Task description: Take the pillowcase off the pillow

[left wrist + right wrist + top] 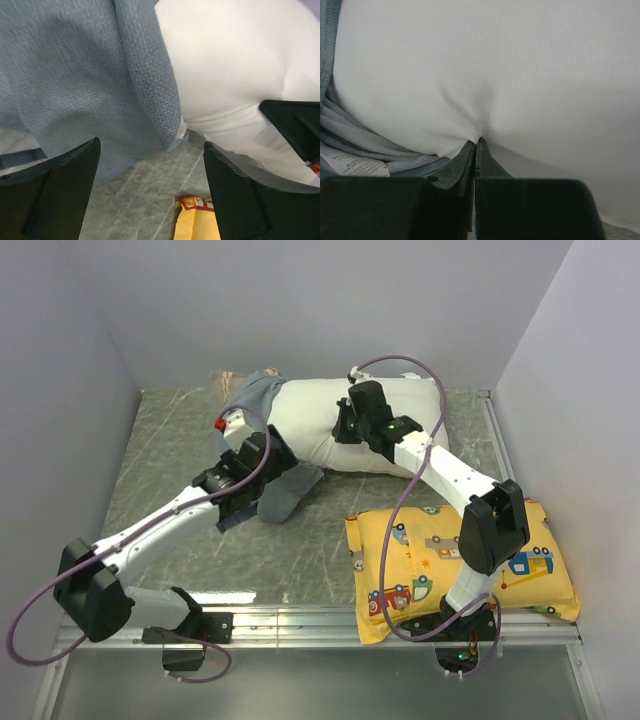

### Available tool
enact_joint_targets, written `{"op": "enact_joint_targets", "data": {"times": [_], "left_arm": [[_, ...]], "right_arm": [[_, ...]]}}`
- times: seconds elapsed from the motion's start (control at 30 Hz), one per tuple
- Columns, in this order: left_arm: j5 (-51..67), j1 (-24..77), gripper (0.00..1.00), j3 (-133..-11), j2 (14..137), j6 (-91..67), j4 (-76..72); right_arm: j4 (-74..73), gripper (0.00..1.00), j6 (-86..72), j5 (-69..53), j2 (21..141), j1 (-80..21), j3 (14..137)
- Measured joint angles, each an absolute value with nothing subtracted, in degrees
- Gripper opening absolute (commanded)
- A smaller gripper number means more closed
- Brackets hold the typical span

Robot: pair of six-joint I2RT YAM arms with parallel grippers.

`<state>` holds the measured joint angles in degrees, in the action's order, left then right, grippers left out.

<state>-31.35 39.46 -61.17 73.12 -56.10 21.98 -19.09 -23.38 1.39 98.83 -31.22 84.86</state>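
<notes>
Next, my left gripper needs to lower its open fingers around the trailing fold of pillowcase and close, since the fold lies below the gripper, clear of the white pillow (310, 425).
The white pillow (310, 425) lies at the back centre of the table. The blue-grey pillowcase (255, 395) is bunched at its left end, and a fold (290, 490) trails on the table. My left gripper (275, 455) is open and empty beside the pillow's left end. In the left wrist view (150, 165) the pillowcase (90, 75) hangs just beyond its fingers, next to the pillow (230, 65). My right gripper (345, 425) is shut, and its tips (478, 141) pinch a pucker of the pillow's white cloth (520, 75). Pillowcase folds (370, 150) lie at its left.
A yellow cartoon-vehicle print pillow (460, 560) lies at the front right, and its corner shows in the left wrist view (200, 220). Grey walls close in the left, back and right. A metal rail (300, 620) runs along the near edge. A white care label (350, 162) shows in the folds.
</notes>
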Motion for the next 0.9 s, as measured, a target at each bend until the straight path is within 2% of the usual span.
{"op": "enact_joint_targets", "data": {"times": [0.1,0.17,0.2,0.27,0.3,0.37,0.4,0.43,0.7,0.9], "left_arm": [[-33.5,40.2,0.91,-60.5,77.5,-59.5,18.8],[-34.5,40.3,0.82,-60.5,81.0,-61.5,17.4],[-35.0,40.3,0.66,-60.6,82.9,-62.7,17.6],[-36.1,40.3,0.47,-60.6,85.9,-65.3,18.9],[-36.8,40.3,0.31,-60.6,87.1,-66.5,20.1],[-37.8,40.1,0.17,-60.3,88.0,-69.2,22.4],[-38.0,39.7,0.05,-59.9,87.8,-70.2,23.0],[-37.9,39.2,0.01,-59.4,87.4,-70.7,23.1],[-30.9,20.9,0.00,-47.7,74.7,-71.6,18.1],[-24.8,11.0,0.01,-44.2,72.8,-70.4,14.1]], "right_arm": [[-19.3,0.00,-23.3,1.9,98.8,-31.6,85.1],[-19.3,0.00,-23.3,2.2,98.8,-31.6,85.1],[-19.4,0.00,-23.1,2.4,98.8,-31.6,85.1],[-20.4,0.00,-22.9,2.9,98.8,-31.6,85.7],[-21.1,0.00,-22.7,3.1,98.9,-31.5,86.3],[-22.1,0.00,-22.4,3.0,98.9,-31.2,87.5],[-22.4,0.00,-22.4,3.0,98.9,-30.9,88.1],[-22.8,0.00,-22.4,2.8,98.9,-30.5,88.7],[-23.8,0.00,-23.1,-4.0,98.9,-26.2,90.4],[-25.1,0.00,-24.2,-9.5,98.9,-22.9,91.6]]}}
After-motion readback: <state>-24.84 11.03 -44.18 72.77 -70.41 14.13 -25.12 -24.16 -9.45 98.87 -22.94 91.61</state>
